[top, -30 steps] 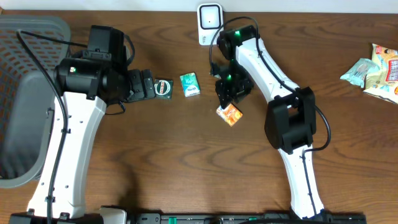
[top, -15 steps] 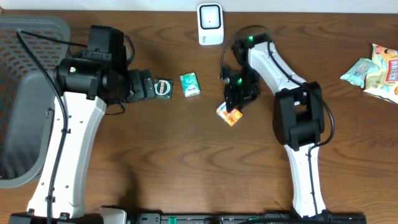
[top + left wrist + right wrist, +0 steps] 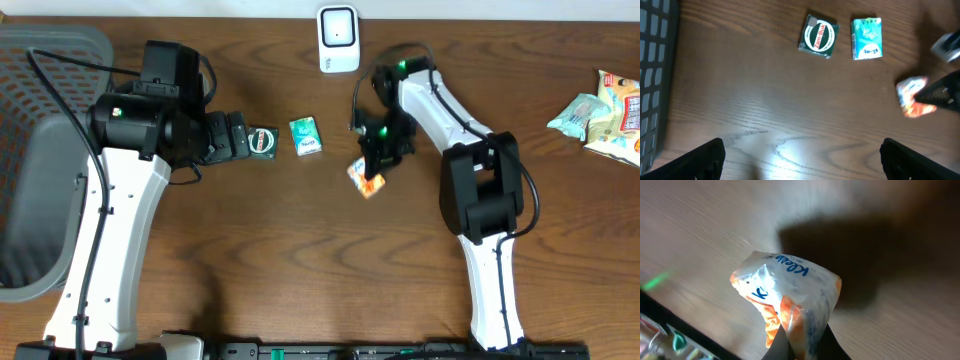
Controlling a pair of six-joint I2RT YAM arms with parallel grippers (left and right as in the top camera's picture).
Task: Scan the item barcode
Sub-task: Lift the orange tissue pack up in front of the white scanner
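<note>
The item is still short of the scanner, so the robot's right gripper should carry it outward over the white scanner (image 3: 338, 38), then toward the snack packets, and then let it go.
The item is a small orange-and-white tissue packet (image 3: 366, 179) with blue lettering. My right gripper (image 3: 373, 164) is shut on it, pinching one end of the packet (image 3: 785, 297) between its dark fingers (image 3: 781, 347). In the left wrist view the packet (image 3: 910, 94) shows at the right with the right gripper's dark fingers (image 3: 940, 93) on it. The white scanner (image 3: 338, 38) stands at the table's far edge, behind the packet. My left gripper (image 3: 802, 155) hangs open over bare wood; in the overhead view the left gripper (image 3: 238, 137) is next to a green tin.
A dark green tin (image 3: 263, 141) and a teal packet (image 3: 306, 136) lie left of the held item. A grey basket (image 3: 45, 55) fills the left side. Several snack packets (image 3: 605, 112) lie at the far right.
My right gripper has shut on the tissue packet, and the packet has shifted slightly up and left with it. The left arm has not moved.
</note>
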